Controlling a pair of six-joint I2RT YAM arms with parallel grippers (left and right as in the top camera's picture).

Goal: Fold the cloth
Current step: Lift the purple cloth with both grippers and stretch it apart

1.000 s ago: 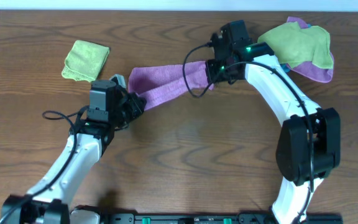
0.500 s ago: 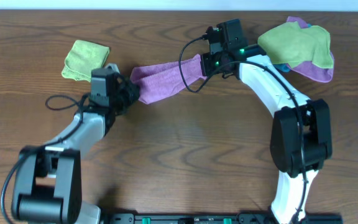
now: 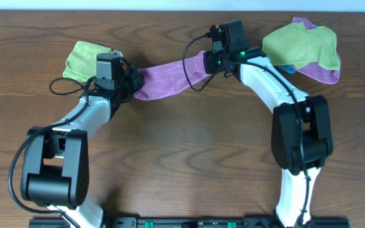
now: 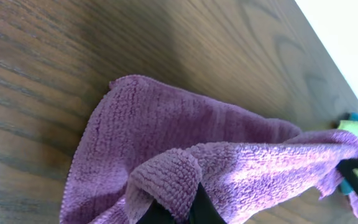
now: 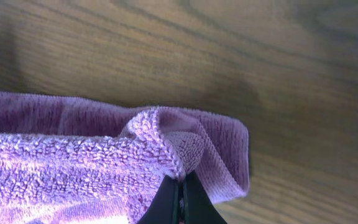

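Observation:
My right gripper rises and draws the cloth's hem back over the bare tabletop nearer the base next, then releases it, since the cloth hangs folded.
A purple cloth (image 3: pixel 166 77) is stretched between my two grippers at the back of the wooden table. My left gripper (image 3: pixel 134 85) is shut on its left end, which shows as a pinched fold in the left wrist view (image 4: pixel 176 186). My right gripper (image 3: pixel 209 62) is shut on its right end, with the hem pinched between the black fingertips in the right wrist view (image 5: pixel 180 180). The cloth (image 5: pixel 73 168) sags a little between the grippers and hangs as a folded band just above the table.
A folded green cloth (image 3: pixel 84 58) lies at the back left, just behind my left gripper. A pile of green and purple cloths (image 3: pixel 306 45) lies at the back right. The table's far edge (image 3: pixel 170 12) runs close behind both grippers.
Both grippers have moved toward the back of the table, carrying the purple cloth with them. The left gripper has moved farthest, up close to the green cloth.

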